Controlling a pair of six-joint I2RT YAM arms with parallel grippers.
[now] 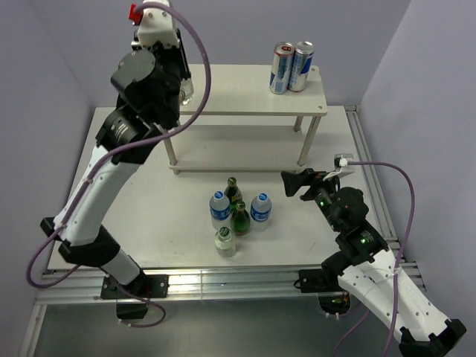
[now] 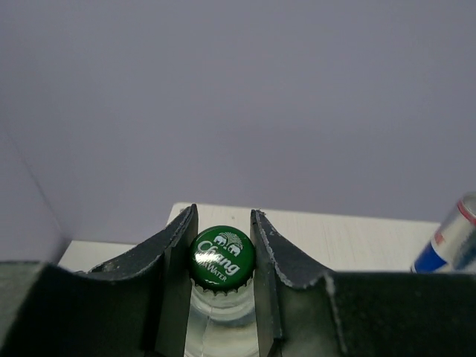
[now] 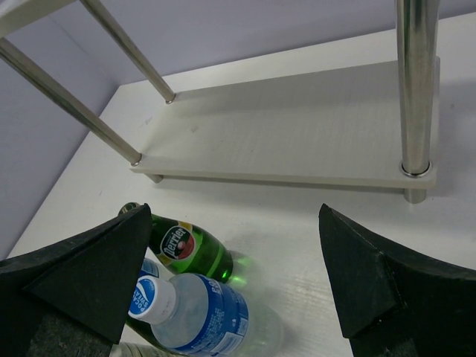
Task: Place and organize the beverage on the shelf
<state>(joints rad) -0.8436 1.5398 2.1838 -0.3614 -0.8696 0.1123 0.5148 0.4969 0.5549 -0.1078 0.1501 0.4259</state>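
Next, my left gripper moves outward, then down onto the end of the shelf's top board opposite the cans. It releases the bottle's neck there, because that end of the board is bare.
The shelf [image 1: 238, 89] stands at the back of the table, a cream two-tier rack. Two blue-and-silver cans [image 1: 291, 67] stand on its top right corner. My left gripper [image 1: 182, 85] hangs over the top board's left end, shut on the neck of a clear glass bottle [image 2: 222, 312] with a green cap [image 2: 222, 259]. The top board [image 2: 349, 242] shows behind the cap, with a can [image 2: 454, 242] at the right edge. My right gripper [image 1: 297, 182] is open and empty, low over the table right of the bottle cluster, facing the lower board [image 3: 297, 126].
On the table in front of the shelf stand two blue-label water bottles [image 1: 220, 208] [image 1: 261, 208], two green bottles [image 1: 233, 191] [image 1: 239, 217] and a clear green-capped bottle [image 1: 225, 240]. In the right wrist view, a green Perrier bottle [image 3: 190, 249] and a blue-label bottle [image 3: 201, 312] lie near the left finger.
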